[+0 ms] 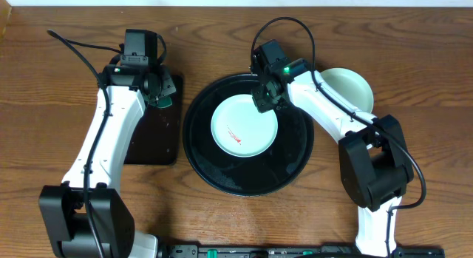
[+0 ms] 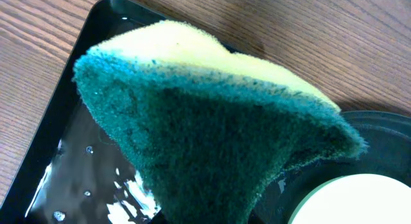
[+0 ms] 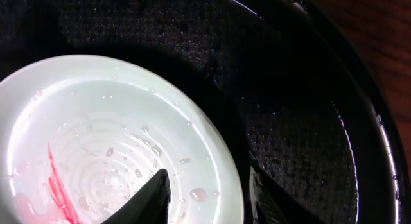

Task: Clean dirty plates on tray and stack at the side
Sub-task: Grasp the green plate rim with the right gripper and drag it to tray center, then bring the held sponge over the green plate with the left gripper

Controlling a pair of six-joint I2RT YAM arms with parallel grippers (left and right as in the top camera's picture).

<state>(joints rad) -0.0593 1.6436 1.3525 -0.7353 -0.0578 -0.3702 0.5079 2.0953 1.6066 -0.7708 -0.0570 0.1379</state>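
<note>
I will next move my right gripper down to the plate's rim nearest the second pale plate (image 3: 232,182).
A pale mint-blue plate (image 1: 244,126) lies left of centre in the round black tray (image 1: 295,158). It is wet and carries a red sauce smear (image 3: 58,185). My right gripper (image 1: 266,101) hovers at the plate's far right rim, open. In the right wrist view its jaws (image 3: 207,176) straddle the rim, one finger over the plate (image 3: 115,140), the other over the tray (image 3: 302,121). My left gripper (image 1: 161,92) is shut on a green and yellow sponge (image 2: 212,134), which hides its fingers.
A rectangular black tray (image 1: 151,140), wet and glossy (image 2: 77,172), lies under the left arm. A second pale plate (image 1: 351,86) rests on the wooden table to the right of the round tray, partly behind the right arm.
</note>
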